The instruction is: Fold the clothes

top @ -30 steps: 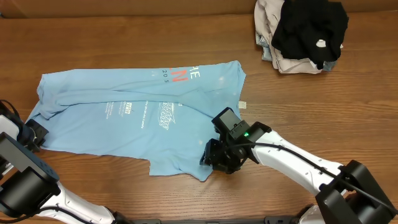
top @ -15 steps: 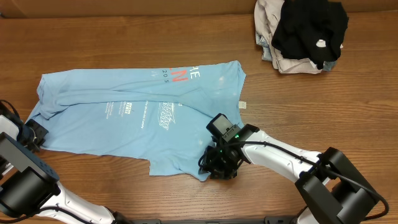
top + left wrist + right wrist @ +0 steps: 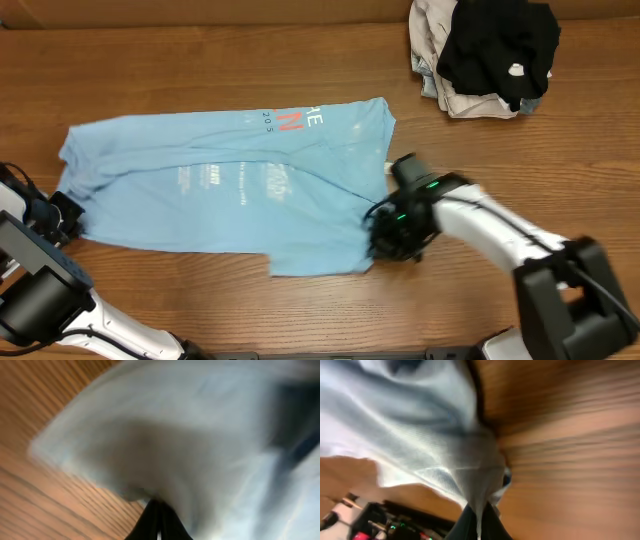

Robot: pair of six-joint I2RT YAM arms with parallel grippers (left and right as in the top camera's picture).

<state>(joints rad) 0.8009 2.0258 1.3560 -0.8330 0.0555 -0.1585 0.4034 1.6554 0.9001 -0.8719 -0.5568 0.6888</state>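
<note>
My right gripper will next move the T-shirt's held edge outward and release it onto the T-shirt's end nearest the pile, because that end is outward of the gripper.
A light blue T-shirt (image 3: 230,185) with white and red print lies spread across the middle of the wooden table. My right gripper (image 3: 385,235) is shut on its lower right edge; in the right wrist view the cloth (image 3: 445,445) runs down between the fingers (image 3: 479,527). My left gripper (image 3: 62,215) is shut on the shirt's left edge; in the left wrist view the blurred blue cloth (image 3: 190,435) fills the frame above the closed fingers (image 3: 157,527).
A pile of other clothes, beige with a black garment on top (image 3: 485,50), sits at the back right corner. Bare wood (image 3: 500,160) lies right of the shirt and along the front edge.
My right gripper has pulled the shirt's lower right edge to the right, stretching and flattening the cloth. The left gripper has stayed at the left edge.
</note>
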